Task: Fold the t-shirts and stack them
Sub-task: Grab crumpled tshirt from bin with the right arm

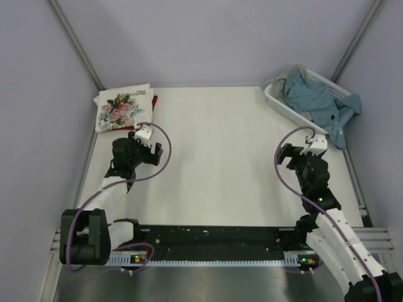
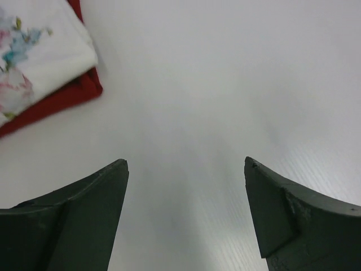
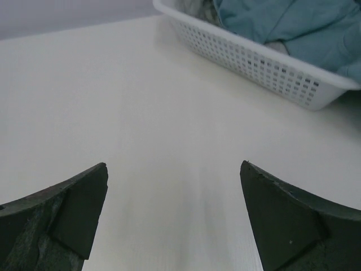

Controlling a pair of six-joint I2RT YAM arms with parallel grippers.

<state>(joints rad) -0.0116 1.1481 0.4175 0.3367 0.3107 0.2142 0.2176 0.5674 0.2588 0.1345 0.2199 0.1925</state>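
Observation:
My right gripper is going up and outward next, above the teal-blue t-shirt (image 1: 321, 104) that hangs over the basket's near corner, and will then go down to the cloth.
A folded white t-shirt with pink floral print (image 1: 122, 108) lies on a folded dark red t-shirt (image 1: 154, 100) at the table's back left; both show in the left wrist view, white (image 2: 34, 56) over red (image 2: 62, 99). A crumpled teal-blue t-shirt (image 1: 321, 104) fills the white lattice basket (image 1: 280, 104) at the back right and hangs over its edge; it also shows in the right wrist view (image 3: 282, 22). A bit of grey cloth (image 3: 276, 46) peeks beneath it. My left gripper (image 1: 148, 146) is open and empty near the stack. My right gripper (image 1: 299, 154) is open and empty in front of the basket.
The basket (image 3: 254, 59) stands at the table's back right corner. Metal frame rails run along the table's sides, and grey walls close in the back. The arm bases sit on a black rail (image 1: 208, 242) at the near edge.

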